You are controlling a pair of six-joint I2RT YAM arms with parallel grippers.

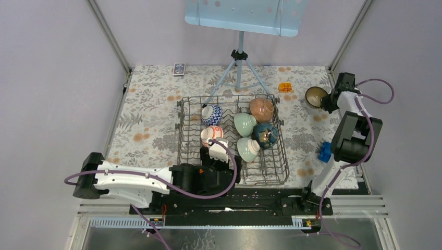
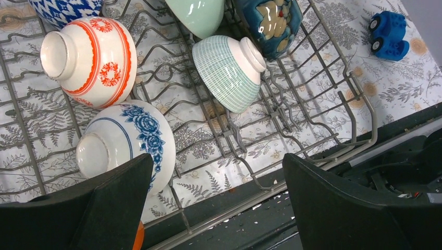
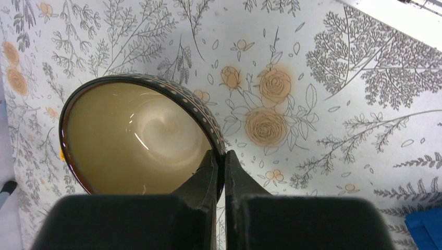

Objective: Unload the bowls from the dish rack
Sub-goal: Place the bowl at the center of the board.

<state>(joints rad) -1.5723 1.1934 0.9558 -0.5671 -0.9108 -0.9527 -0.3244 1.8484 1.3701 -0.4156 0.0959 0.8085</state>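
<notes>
The dark brown bowl is clear of the rack, so next my right gripper will lower it until it rests on the open tabletop and let go of the bowl's rim.
The grey wire dish rack [image 1: 181, 130] stands mid-table with several bowls in it: blue-and-white [image 1: 212, 114], orange [image 1: 261, 109], pale green [image 1: 244, 124], dark teal [image 1: 266, 134], red-and-white [image 1: 210, 134], green-striped [image 1: 248, 149]. My left gripper [image 2: 219, 200] is open over the rack's near edge [image 2: 333, 143]; its left finger lies beside a white bowl with blue flowers [image 2: 130, 138]. The red-and-white bowl [image 2: 88, 60] and the striped bowl [image 2: 229, 70] lie just beyond. My right gripper [image 3: 221, 156] is shut on the rim of a dark brown bowl with a tan inside [image 3: 135, 135], held just above the table to the right of the rack [image 1: 316, 97].
A blue-grey tripod stand [image 1: 238, 67] with a pale blue board stands behind the rack. A blue toy car [image 1: 325, 151] lies right of the rack and shows in the left wrist view [image 2: 388, 34]. A small orange object [image 1: 284, 87] and a dark card [image 1: 179, 69] lie at the back.
</notes>
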